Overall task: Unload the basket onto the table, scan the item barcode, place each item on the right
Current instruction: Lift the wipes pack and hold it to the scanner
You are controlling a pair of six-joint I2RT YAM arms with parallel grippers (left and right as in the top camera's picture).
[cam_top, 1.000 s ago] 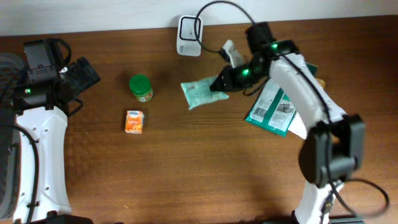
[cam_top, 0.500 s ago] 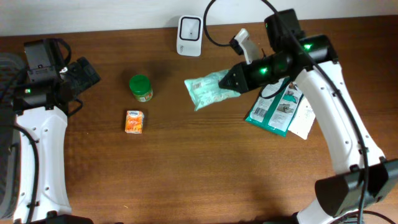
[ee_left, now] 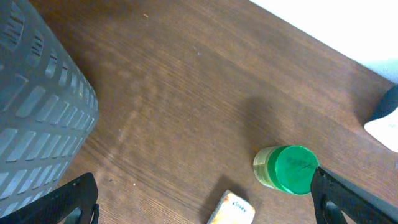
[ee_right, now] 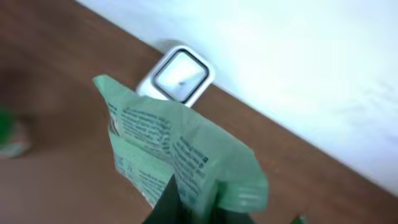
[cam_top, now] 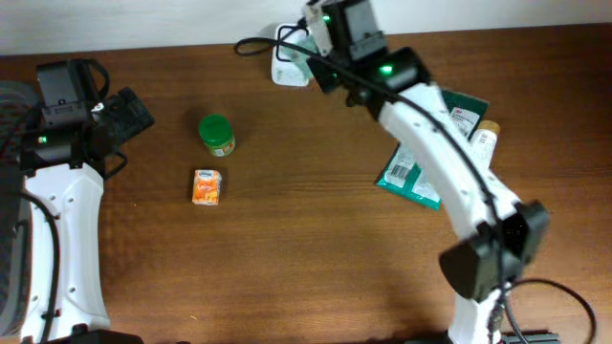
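The larger green and white pack lies on the table, to the right of my right gripper in the overhead view. My right gripper will first hold the wipes pack to the scanner (cam_top: 284, 67), then swing over to the larger pack, lower and release the wipes pack it holds.
In the right wrist view my right gripper (ee_right: 186, 200) is shut on the lower edge of a pale green printed packet (ee_right: 177, 146). The packet hangs tilted in the air just in front of the white barcode scanner (ee_right: 180, 73), which stands at the table's back edge by the wall. Seen from overhead, the right gripper (cam_top: 320, 62) is over the scanner (cam_top: 284, 67) and the wrist hides most of the packet. No barcode can be made out on the printed face. My left gripper (ee_left: 205, 202) is wide open at the far left, holding nothing.
A green-lidded jar (cam_top: 217, 134) and a small orange packet (cam_top: 207, 185) sit left of centre. A green wipes pack (cam_top: 411, 174) and a bottle (cam_top: 481, 141) lie at the right. A grey slotted basket (ee_left: 37, 106) stands at the left edge.
The right arm has swung left and toward the wall, carrying the green packet from the table's middle up to the scanner. The left arm has not moved.
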